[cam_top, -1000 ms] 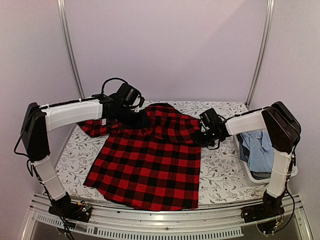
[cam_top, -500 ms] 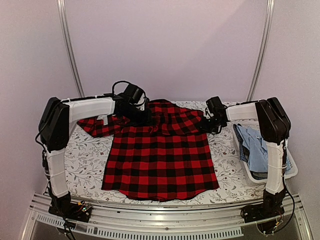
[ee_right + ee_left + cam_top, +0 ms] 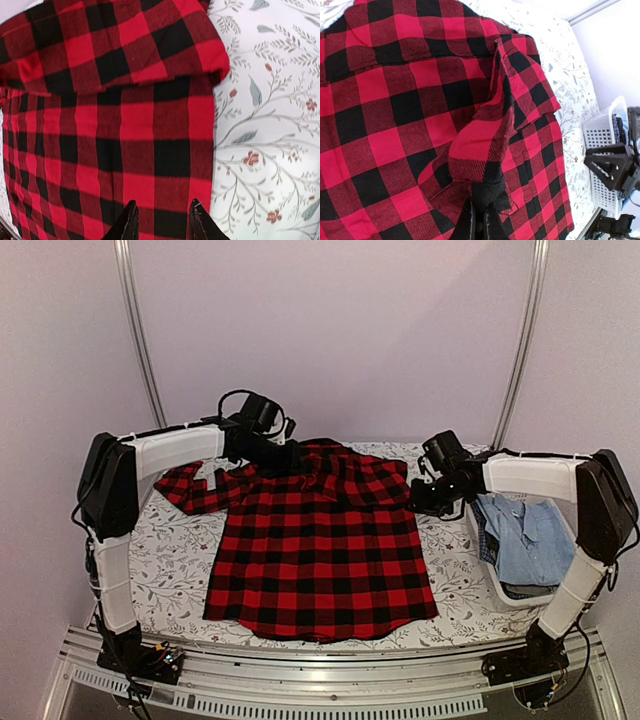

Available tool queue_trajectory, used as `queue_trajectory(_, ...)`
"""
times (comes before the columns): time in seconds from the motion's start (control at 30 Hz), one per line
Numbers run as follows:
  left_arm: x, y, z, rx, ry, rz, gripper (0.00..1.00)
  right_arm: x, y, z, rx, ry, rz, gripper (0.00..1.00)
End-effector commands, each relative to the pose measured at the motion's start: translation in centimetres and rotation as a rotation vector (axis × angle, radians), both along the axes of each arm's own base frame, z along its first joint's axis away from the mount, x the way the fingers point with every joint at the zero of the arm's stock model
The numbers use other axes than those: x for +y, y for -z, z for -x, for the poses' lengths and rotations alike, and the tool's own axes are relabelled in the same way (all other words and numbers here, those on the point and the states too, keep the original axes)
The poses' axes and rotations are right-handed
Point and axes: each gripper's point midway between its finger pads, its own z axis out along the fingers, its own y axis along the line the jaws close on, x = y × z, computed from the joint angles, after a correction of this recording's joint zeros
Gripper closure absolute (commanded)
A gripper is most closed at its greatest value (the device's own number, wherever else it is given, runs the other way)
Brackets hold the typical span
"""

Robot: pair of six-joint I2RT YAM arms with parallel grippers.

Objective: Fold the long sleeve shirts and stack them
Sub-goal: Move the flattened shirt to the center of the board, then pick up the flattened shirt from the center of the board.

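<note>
I will next move my right gripper back and down onto the corner of the shirt's hem by the basket, since that corner lies flat and uncovered below the gripper.
A red-and-black check long sleeve shirt [image 3: 320,550] lies spread flat on the flowered table, hem toward me, one sleeve [image 3: 195,490] out to the left. My left gripper [image 3: 290,458] is shut on a pinch of cloth at the shirt's far edge [image 3: 479,172], held slightly raised. My right gripper [image 3: 418,498] is open and empty, hovering over the shirt's right shoulder edge [image 3: 165,150]; its fingertips [image 3: 130,220] show nothing between them. A folded flap of cloth [image 3: 125,45] lies across the top of that view. No white letters show.
A white basket [image 3: 500,585] at the right table edge holds light blue shirts [image 3: 535,540]; it also shows in the left wrist view [image 3: 605,145]. The flowered tablecloth [image 3: 160,570] shows on both sides of the shirt. A metal rail [image 3: 320,680] runs along the near edge.
The shirt was dragged toward the back and pulled out flat and square. The right gripper let go of the right shoulder and drew back a little. The left gripper kept its hold.
</note>
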Motion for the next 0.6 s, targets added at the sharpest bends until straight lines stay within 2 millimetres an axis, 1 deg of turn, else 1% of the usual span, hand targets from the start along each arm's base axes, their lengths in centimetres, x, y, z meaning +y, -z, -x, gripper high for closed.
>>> queue_trajectory(0.0, 0.0, -3.7, -1.3, -0.078, 0.020, 0.072, 1.00, -1.7, 0.7, 5.6, 0.067, 0.058, 0.057, 0.65)
queue_trajectory(0.03, 0.0, -4.0, -1.3, -0.081, 0.023, 0.080, 1.00, -1.9, 0.5, 6.6, 0.071, 0.074, 0.054, 0.64)
queue_trajectory(0.07, 0.0, -4.3, -1.4, -0.087, 0.025, 0.088, 1.00, -2.1, 0.8, 7.8, 0.081, 0.079, 0.061, 0.64)
queue_trajectory(0.1, -0.1, -4.6, -1.4, -0.093, 0.030, 0.095, 1.00, -2.2, 0.4, 8.8, 0.080, 0.091, 0.043, 0.64)
queue_trajectory(0.23, -0.2, -5.2, -1.6, -0.101, 0.040, 0.109, 1.00, -2.2, 1.3, 12.9, 0.127, 0.098, 0.028, 0.65)
queue_trajectory(0.33, -0.2, -5.2, -1.6, -0.100, 0.045, 0.113, 1.00, -2.2, 2.1, 15.6, 0.165, 0.105, 0.037, 0.66)
queue_trajectory(0.4, -0.2, -5.3, -1.6, -0.101, 0.045, 0.118, 1.00, -2.6, 2.9, 17.2, 0.195, 0.119, 0.060, 0.67)
queue_trajectory(0.57, -0.4, -5.7, -1.6, -0.103, 0.052, 0.137, 1.00, -3.3, 4.4, 20.6, 0.253, 0.134, 0.061, 0.72)
